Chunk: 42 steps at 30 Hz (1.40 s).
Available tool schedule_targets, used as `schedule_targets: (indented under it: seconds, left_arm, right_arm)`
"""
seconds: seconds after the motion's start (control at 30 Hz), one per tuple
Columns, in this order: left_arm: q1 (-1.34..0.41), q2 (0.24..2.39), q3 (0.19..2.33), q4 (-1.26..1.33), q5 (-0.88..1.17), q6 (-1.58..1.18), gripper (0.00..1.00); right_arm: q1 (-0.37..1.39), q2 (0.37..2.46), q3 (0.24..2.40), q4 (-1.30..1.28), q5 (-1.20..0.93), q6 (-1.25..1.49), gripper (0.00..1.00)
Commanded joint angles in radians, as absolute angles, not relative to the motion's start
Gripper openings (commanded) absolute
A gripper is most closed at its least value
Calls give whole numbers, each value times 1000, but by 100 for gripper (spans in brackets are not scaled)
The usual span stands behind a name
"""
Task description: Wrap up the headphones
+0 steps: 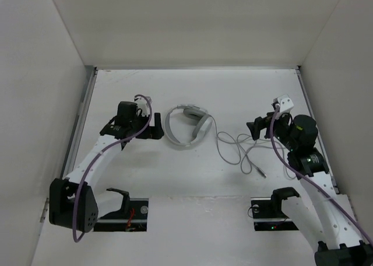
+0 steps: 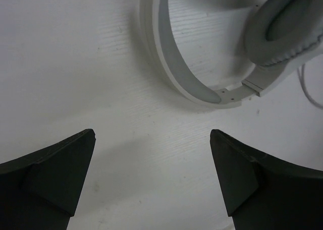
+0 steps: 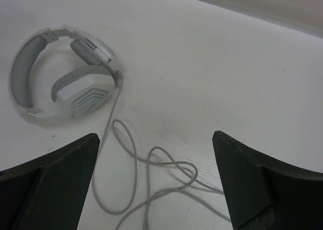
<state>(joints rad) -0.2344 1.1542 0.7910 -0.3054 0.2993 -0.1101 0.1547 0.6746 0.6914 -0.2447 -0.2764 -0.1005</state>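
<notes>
My left gripper is due to go down and shift to the right in the top view onto the headband's curve (image 1: 167,127) (image 2: 160,36), as the curve's inside has room for one finger.
The light grey-white headphones (image 1: 187,126) lie flat in the middle of the table, headband to the left, earcups to the right. Their thin grey cable (image 1: 236,146) runs right in loose loops and ends in a small plug (image 1: 263,174). My left gripper (image 1: 156,128) stands open just left of the headband (image 2: 174,68), nothing between its fingers; an earcup (image 2: 282,25) shows at the top right of the left wrist view. My right gripper (image 1: 252,129) is open over the cable loops (image 3: 151,174), with the headphones (image 3: 75,89) farther off at upper left.
White walls close in the table on the left, back and right. A metal rail (image 1: 81,120) runs along the left edge. Both arm bases (image 1: 119,210) sit at the near edge. Purple robot cables (image 1: 291,167) hang along the arms.
</notes>
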Motion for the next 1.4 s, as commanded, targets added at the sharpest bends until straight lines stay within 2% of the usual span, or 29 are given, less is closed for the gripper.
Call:
schedule_targets:
  seconds: [0.0,0.1,0.6,0.7,0.9,0.97,1.2,1.3,1.37]
  left_arm:
    - [-278,1202,848,-267,105,-152,100]
    - [-311,1264,870,-244,37,-150,100]
    - [-406,1600,1097,-153,23,-233,93]
    - [-416,1629,1095,-160,20,-248,86]
    - [-426,1649,1022,-155,-8,-268,62]
    - [-430,1644,996,-147,-31,-272,59]
    - [-456,1657,894,-52,-83,-281,58]
    - [-466,1677,882,-20,-94,-285,52]
    - [-470,1696,888,-8,-94,-290,44]
  right_arm:
    - [139,725,748,-224,-245,-28,100]
    - [131,764,782,-201,-262,-20,100]
    - [93,845,741,-69,-267,41,100]
    - [79,857,745,-57,-265,55,100]
    - [39,894,776,-43,-262,66,100]
    - [36,902,776,-38,-264,69,100]
    - [36,920,772,-32,-267,100,100]
    - [36,923,778,-32,-267,98,100]
    - [36,923,778,-31,-267,100,100]
